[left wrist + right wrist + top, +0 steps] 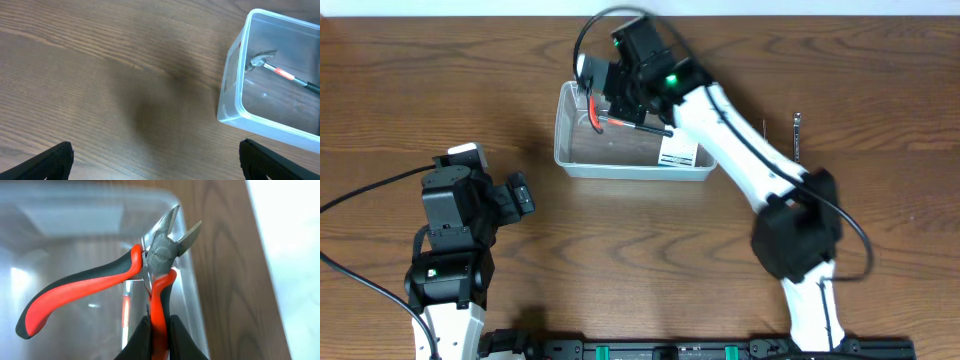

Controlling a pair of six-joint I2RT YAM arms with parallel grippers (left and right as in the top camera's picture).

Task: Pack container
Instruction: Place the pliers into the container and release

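Note:
The pliers still hang above the container's open top, so the robot's right gripper needs to go down into the container, over the slim red-and-black tool point(624, 123) point(126, 311), and release the pliers there.
The clear plastic container point(620, 170) stands at the back middle of the table. It also shows in the left wrist view point(231, 100) and the right wrist view point(192, 305). My right gripper point(603, 98) is shut on one handle of red-and-black cutting pliers point(160, 260) and holds them over the container's left end. The gripper's fingers point(159, 335) clamp the lower red handle. In the overhead view the pliers point(595, 112) hang by the left wall. A slim red-and-black tool with a metal head point(262, 61) lies inside. My left gripper point(157, 165) is open and empty, left of the container.
A white-and-black box point(678, 153) sits in the container's right end. A thin metal piece point(797, 135) lies on the wood to the right of the right arm. The table's white far edge point(295, 255) is close behind the container.

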